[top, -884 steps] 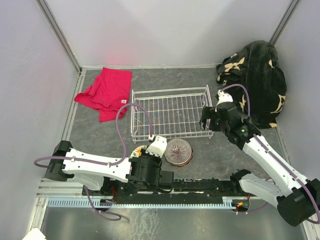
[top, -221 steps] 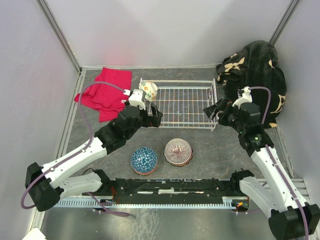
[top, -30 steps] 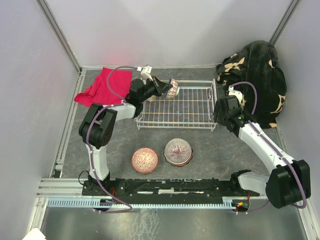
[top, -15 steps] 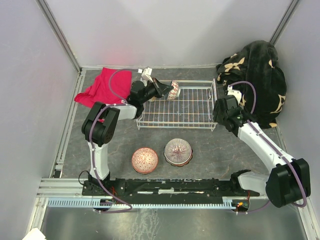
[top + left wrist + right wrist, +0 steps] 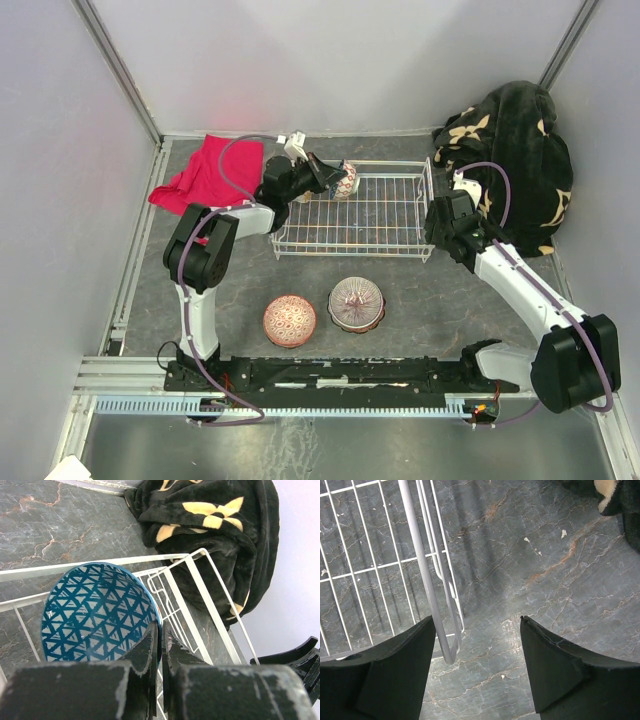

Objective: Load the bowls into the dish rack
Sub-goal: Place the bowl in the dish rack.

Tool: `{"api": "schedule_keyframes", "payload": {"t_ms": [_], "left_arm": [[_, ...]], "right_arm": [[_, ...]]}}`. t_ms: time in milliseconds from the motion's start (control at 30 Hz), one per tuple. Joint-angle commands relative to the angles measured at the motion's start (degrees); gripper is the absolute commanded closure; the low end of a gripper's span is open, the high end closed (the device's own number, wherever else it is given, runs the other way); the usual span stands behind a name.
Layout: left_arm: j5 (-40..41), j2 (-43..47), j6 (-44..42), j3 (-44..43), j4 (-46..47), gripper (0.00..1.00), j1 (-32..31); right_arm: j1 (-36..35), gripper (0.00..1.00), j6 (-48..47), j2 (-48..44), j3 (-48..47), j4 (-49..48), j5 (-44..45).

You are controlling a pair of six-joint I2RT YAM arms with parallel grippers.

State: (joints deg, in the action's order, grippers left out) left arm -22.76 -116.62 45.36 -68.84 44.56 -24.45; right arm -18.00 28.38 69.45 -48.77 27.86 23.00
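Note:
The bowl hangs above the wires by the rack's far rim. My left gripper will next carry it toward the red cloth, lower it onto them and release.
The dish rack [image 5: 360, 215] is a white wire basket in the middle of the table. My left gripper [image 5: 328, 177] is shut on the rim of a bowl [image 5: 345, 180] and holds it tilted over the rack's far rim. In the left wrist view the bowl [image 5: 95, 615] has a blue triangle pattern inside, and the gripper [image 5: 160, 628] pinches its right edge above the rack wires [image 5: 200, 595]. My right gripper [image 5: 437, 215] is open at the rack's right end. In the right wrist view the gripper [image 5: 477, 622] has the rack's end wire [image 5: 420, 570] between its fingers.
Two bowls stand on the table in front of the rack: a red patterned one [image 5: 290, 320] and a pink-brown one [image 5: 357, 304]. A red cloth [image 5: 205, 185] lies at the far left. A black and yellow blanket [image 5: 515, 160] is heaped at the far right.
Over the last second the left gripper and its bowl have barely shifted at the rack's far rim. The right gripper has stayed at the rack's right end.

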Motion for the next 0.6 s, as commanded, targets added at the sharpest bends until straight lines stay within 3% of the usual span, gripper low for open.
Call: {"api": "schedule_keyframes", "payload": {"t_ms": [0,567], "left_arm": [[2.57,-0.31,-1.86,-1.93,-7.53,0.97,0.82],[8.92,2.25,-6.16,-2.14,-19.38,0.97,1.96]], "right_arm": [[-0.46,0.24,-0.4,-0.17,-2.56,-1.65,1.05],[-0.78,0.26,-0.33,0.63,-2.7,-1.75,1.32]]}}
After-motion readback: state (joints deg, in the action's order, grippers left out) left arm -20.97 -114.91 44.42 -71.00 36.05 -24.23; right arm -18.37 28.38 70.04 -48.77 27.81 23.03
